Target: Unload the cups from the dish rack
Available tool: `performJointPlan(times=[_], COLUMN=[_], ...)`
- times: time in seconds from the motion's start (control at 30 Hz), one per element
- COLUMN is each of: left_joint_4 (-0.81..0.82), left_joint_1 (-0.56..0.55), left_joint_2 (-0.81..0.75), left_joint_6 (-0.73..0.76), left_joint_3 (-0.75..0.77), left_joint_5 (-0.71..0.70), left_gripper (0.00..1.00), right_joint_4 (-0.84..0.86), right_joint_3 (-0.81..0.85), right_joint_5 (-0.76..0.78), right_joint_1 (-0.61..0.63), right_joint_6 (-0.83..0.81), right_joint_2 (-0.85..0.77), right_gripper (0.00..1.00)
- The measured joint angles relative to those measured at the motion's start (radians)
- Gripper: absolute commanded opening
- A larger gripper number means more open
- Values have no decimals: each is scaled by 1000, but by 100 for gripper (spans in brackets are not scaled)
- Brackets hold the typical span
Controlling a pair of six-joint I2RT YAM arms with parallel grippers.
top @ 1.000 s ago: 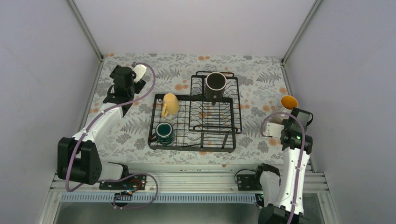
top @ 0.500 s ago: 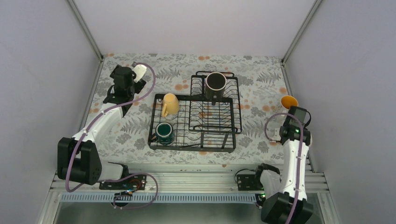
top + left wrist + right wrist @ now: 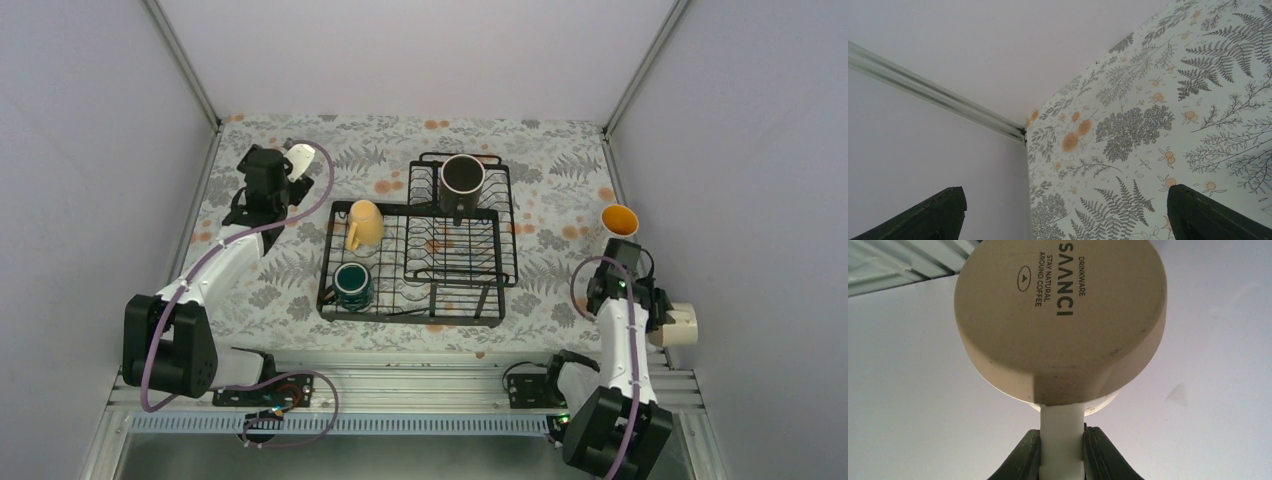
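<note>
Next, my right gripper moves down and to the left in the top view, toward the table's near corner, as the cream-white cup (image 3: 681, 325) still hangs above the table.
The black wire dish rack (image 3: 410, 318) sits mid-table. A black cup (image 3: 462, 177) stands in its raised back basket. A pale yellow cup (image 3: 364, 224) lies on its side at the rack's left. A dark teal cup (image 3: 352, 285) stands upright just in front of it. A tall white cup with an orange inside (image 3: 618, 222) stands on the table to the right of the rack. My right gripper (image 3: 1062, 442) is shut on the handle of a cream-white cup (image 3: 681, 325), held off the table near the right wall, its base (image 3: 1060, 315) facing the camera. My left gripper (image 3: 1065, 220) is open and holds nothing.
The left arm (image 3: 268, 185) reaches over the floral tablecloth toward the back left corner (image 3: 1025, 135), close to the left wall. The right wall stands just beyond the held cup. The metal rail (image 3: 400, 385) with the arm bases runs along the near edge.
My right arm has swung right and toward the near edge, carrying the cream-white cup away from the orange-lined cup to the right wall. The left arm has barely moved.
</note>
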Motion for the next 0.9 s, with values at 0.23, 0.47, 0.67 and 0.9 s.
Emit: performJointPlan(times=[0.23, 0.47, 0.67, 0.9], left_joint_4=[35, 54, 77, 98], left_joint_1=[0, 0, 4, 24], left_joint_2=[4, 37, 41, 42], left_joint_6=[0, 0, 3, 4], left_joint_3=[-6, -6, -35, -47], left_joint_5=[0, 2, 3, 11], left_gripper=[100, 100, 100, 100], right_joint_4=[172, 19, -275, -352], right_joint_3=[-89, -51, -22, -22], right_joint_5=[127, 255, 300, 333], right_joint_1=[6, 84, 135, 180], right_joint_6=[-71, 275, 740, 866], right_joint_2=[45, 293, 516, 528], right_gripper=[4, 4, 4, 4])
